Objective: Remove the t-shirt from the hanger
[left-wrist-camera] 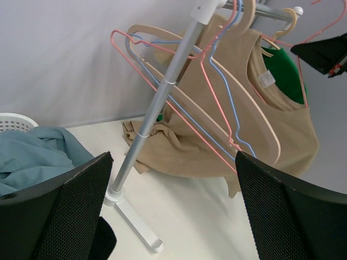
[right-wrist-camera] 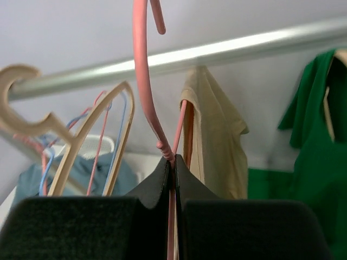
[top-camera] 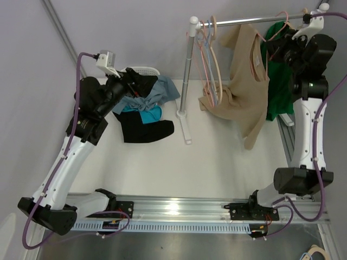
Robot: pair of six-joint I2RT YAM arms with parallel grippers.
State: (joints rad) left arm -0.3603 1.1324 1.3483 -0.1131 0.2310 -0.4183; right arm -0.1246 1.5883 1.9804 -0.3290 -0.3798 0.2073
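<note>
To the right of my left gripper in the top view hangs the tan t-shirt's loose near end, so next I swing back and across to close on it.
A tan t-shirt hangs on a pink wire hanger at the rack's rail. My right gripper is shut on that hanger's neck, just below the hook. In the right wrist view the fingers pinch the pink hanger in front of the rail, with the tan t-shirt behind. I cannot tell whether the hook rests on the rail. My left gripper is open and empty above the clothes pile. In its view, the gripper faces the tan t-shirt.
A green shirt hangs right of the tan one. Several empty hangers hang at the rail's left end. The rack pole stands mid-table on its base. A white basket and a clothes pile lie at the left.
</note>
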